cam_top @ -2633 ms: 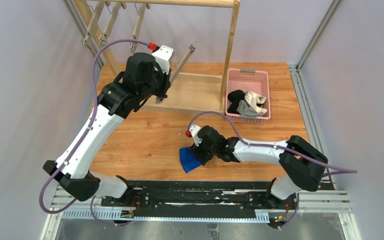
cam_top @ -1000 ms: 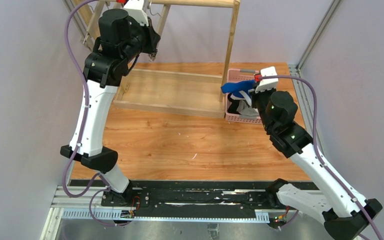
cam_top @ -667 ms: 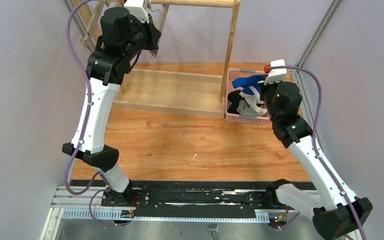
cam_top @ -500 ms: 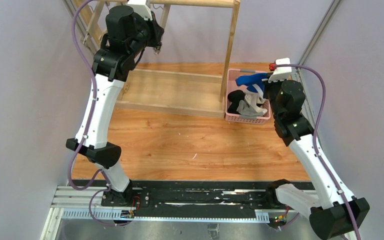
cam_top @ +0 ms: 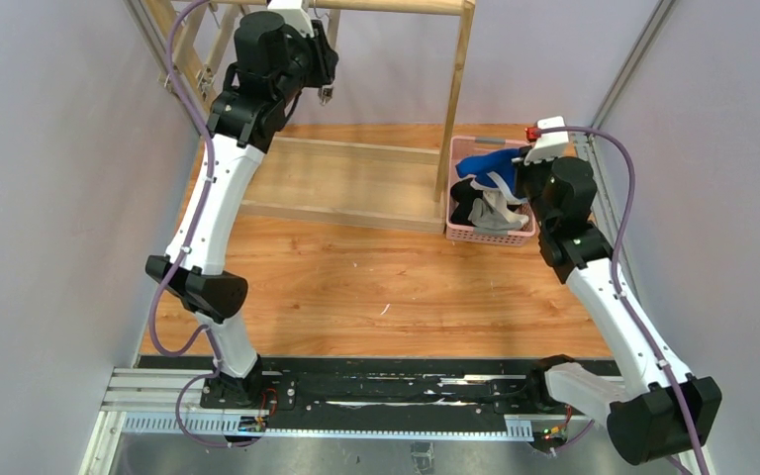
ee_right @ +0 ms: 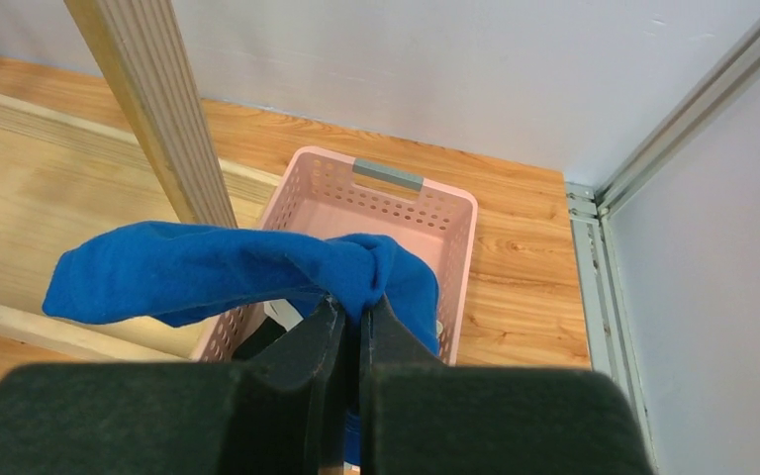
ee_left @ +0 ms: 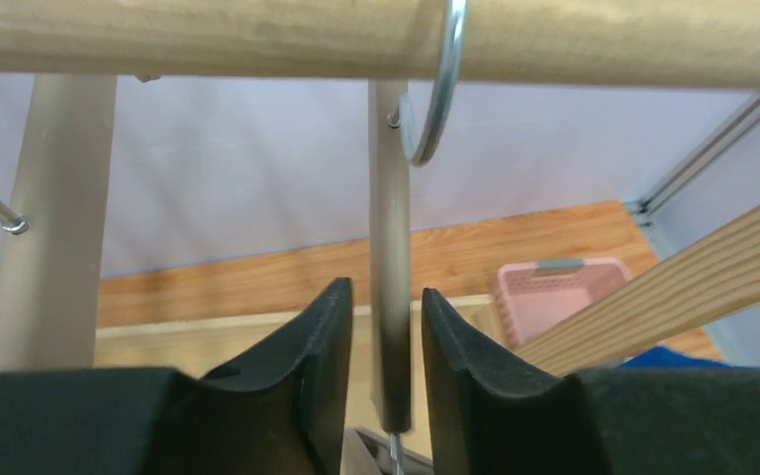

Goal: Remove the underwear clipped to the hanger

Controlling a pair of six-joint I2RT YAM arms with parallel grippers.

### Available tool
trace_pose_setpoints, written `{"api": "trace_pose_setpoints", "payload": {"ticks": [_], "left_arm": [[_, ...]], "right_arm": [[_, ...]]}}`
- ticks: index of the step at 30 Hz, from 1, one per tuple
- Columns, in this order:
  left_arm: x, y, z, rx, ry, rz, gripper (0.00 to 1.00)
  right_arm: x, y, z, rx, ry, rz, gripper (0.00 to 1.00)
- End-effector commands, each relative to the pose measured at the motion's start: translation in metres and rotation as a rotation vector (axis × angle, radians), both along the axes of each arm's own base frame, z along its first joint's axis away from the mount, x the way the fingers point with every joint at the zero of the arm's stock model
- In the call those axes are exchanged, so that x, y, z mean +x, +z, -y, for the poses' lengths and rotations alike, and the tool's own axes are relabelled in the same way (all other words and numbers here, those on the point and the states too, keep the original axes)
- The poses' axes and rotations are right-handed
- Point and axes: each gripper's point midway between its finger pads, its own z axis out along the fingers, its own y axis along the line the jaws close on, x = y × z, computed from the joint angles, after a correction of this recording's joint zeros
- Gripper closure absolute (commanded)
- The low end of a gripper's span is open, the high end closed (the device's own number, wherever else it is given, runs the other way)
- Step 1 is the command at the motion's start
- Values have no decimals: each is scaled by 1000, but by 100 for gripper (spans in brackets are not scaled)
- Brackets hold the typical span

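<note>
The blue underwear (cam_top: 483,163) still hangs above the basket, so the robot's right gripper next needs to go down into the far part of the basket and let go of the bunch of cloth there.
The bright blue underwear (ee_right: 208,272) hangs from my right gripper (ee_right: 356,309), which is shut on a bunch of the cloth just above the pink basket (ee_right: 460,213). From above, the blue underwear (cam_top: 483,163) droops over the basket's far left part. Black underwear (cam_top: 465,210) and grey underwear (cam_top: 500,203) lie inside the basket. My left gripper (ee_left: 386,297) is up at the wooden rail (ee_left: 257,35). It is open, with its fingers either side of a bare grey hanger (ee_left: 388,247) and a gap on each side. Nothing is clipped to that hanger.
The hanger's metal hook (ee_left: 440,89) loops over the rail. More bare hangers (cam_top: 220,45) hang at the rail's left end. The rack's upright post (cam_top: 455,109) stands right beside the basket's (cam_top: 492,237) left side. The rack's wooden base (cam_top: 346,178) lies across the table's back.
My left gripper moved up to the rail and its jaws came apart off the hanger. My right arm carried the blue underwear over the basket and now holds it much higher.
</note>
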Motion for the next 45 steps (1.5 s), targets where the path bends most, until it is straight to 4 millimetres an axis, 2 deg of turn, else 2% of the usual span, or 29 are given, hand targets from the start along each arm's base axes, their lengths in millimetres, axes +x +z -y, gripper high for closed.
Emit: {"api": "trace_pose_setpoints", "payload": {"ticks": [1, 2, 3, 4, 8, 15, 19, 24, 25, 26, 28, 29, 31, 34, 37, 41, 45], "left_arm": [[-5, 11, -12, -20, 39, 45, 51], [-8, 11, -15, -17, 46, 50, 33], [-12, 13, -17, -14, 51, 61, 9], [-16, 14, -20, -11, 56, 67, 1], [-37, 22, -30, 1, 58, 92, 2], [-68, 15, -44, 21, 65, 90, 2], [-86, 5, -47, 21, 46, 77, 2], [-107, -11, -52, 16, 33, 65, 2], [-112, -14, -54, 13, 32, 67, 2], [-116, -18, -55, 13, 32, 66, 2], [-124, -29, -60, 20, 40, 55, 2], [-128, -33, -63, 20, 46, 53, 2], [-138, -37, -67, 18, 50, 49, 2], [-156, -40, -73, 19, 48, 51, 2], [-173, -44, -80, 20, 48, 64, 2], [-191, -55, -93, 40, 74, 71, 2], [-202, -77, -104, 62, 108, 28, 2]], "right_arm": [[11, 14, -2, 34, 19, 55, 100], [14, 13, -4, 36, 24, 50, 99], [17, 13, -4, 39, 27, 47, 99], [21, 12, -6, 41, 30, 42, 100], [38, 11, -10, 40, 38, 40, 100], [78, -4, -2, -17, -3, 8, 99], [99, -27, 8, -18, -38, -40, 99], [111, -77, 19, 12, -75, -166, 99], [112, -87, 19, 18, -74, -193, 90], [113, -97, 19, 20, -74, -220, 73], [114, -117, 21, 19, -82, -272, 46], [115, -127, 20, 19, -84, -299, 36], [116, -137, 20, 22, -84, -329, 31], [114, -133, 18, 35, -73, -327, 30], [107, -112, 16, 48, -55, -279, 29], [88, -81, 24, 51, -88, -228, 29], [61, -62, 36, 42, -136, -214, 28]]}}
